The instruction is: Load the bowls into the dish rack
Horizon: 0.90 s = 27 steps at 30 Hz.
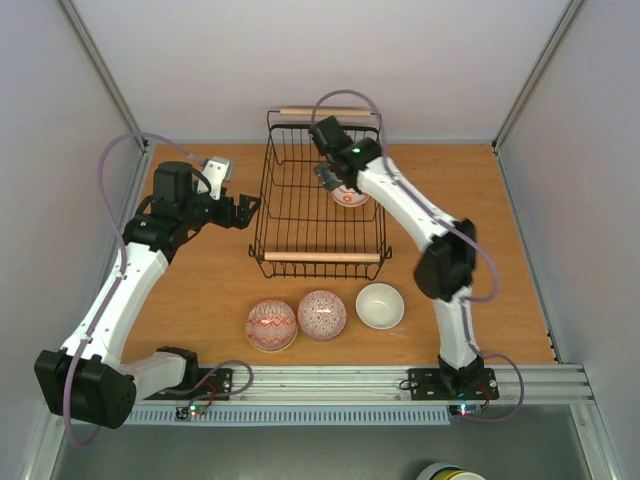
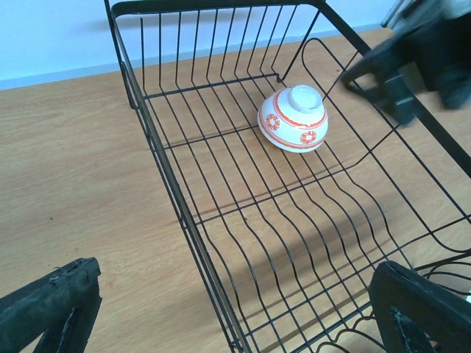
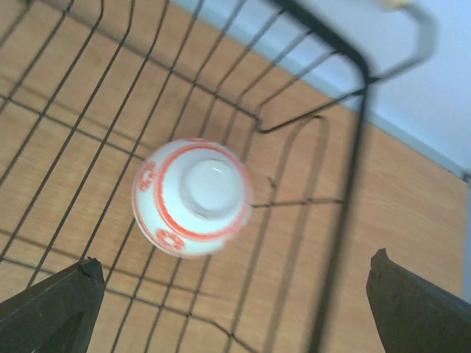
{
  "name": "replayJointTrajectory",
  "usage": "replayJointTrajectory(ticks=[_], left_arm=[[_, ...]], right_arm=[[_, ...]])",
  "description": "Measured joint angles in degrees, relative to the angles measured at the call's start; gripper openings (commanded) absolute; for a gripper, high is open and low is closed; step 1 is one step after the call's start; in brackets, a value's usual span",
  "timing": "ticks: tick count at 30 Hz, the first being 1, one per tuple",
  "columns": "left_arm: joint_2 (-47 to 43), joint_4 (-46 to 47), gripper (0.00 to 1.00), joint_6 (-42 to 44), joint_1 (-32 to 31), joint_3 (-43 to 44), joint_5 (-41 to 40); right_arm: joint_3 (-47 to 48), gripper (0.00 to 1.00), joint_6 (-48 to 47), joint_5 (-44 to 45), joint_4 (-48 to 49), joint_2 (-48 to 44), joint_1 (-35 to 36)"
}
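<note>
I will swing my right gripper back over the rack's side and down onto the white bowl's rim farthest from the pink-patterned bowl, as that side of the white bowl is clear.
The black wire dish rack stands mid-table. One white bowl with red rings lies upside down on its floor near the far right corner. In the right wrist view this bowl shows slightly blurred inside the rack. My right gripper hangs open just above it, holding nothing. My left gripper is open and empty at the rack's left wall, its jaws facing the bowl. Three more bowls sit in front of the rack: red-patterned, pink-patterned, white.
The rack has a wooden rod handle at its near end and another at its far end. White walls close in the table on three sides. The arm bases sit on a metal rail at the near edge.
</note>
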Motion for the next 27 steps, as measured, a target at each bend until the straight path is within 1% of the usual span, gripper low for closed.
replayJointTrajectory(ticks=[3,6,8,11,12,14,18,20,25,27], left_arm=[[0.0,-0.1,0.99,0.0,0.0,0.0,0.2],[0.2,-0.3,0.99,0.0,0.0,0.0,0.5],[0.3,-0.4,0.99,0.0,0.0,0.0,0.9],[0.6,-0.4,0.99,0.0,0.0,0.0,1.5],[0.7,-0.4,0.99,0.0,0.0,0.0,1.7],[0.7,-0.4,0.99,0.0,0.0,0.0,2.1],[0.9,-0.4,0.99,0.0,0.0,0.0,2.9],[1.1,-0.4,0.99,0.0,0.0,0.0,3.1],[2.1,-0.4,0.99,0.0,0.0,0.0,3.5],[2.5,-0.4,0.99,0.0,0.0,0.0,3.6]], right_arm=[[-12.8,0.99,3.8,1.2,6.6,-14.8,0.0],[-24.9,0.99,9.4,4.4,10.7,-28.4,0.0],[-33.6,0.99,14.3,6.3,11.9,-36.7,-0.6],[-48.2,0.99,22.2,6.4,12.8,-47.7,-2.6],[-53.5,0.99,25.1,6.1,12.2,-51.4,-3.5],[-60.8,0.96,29.6,5.2,10.6,-56.4,-4.3],[-71.8,0.89,36.4,-0.3,8.9,-64.6,-4.2],[-75.9,0.87,38.6,-3.5,8.7,-68.6,-4.2],[-81.9,0.80,42.5,-11.0,8.0,-76.8,-4.2],[-84.0,0.74,43.8,-14.3,8.0,-78.5,-4.2]])
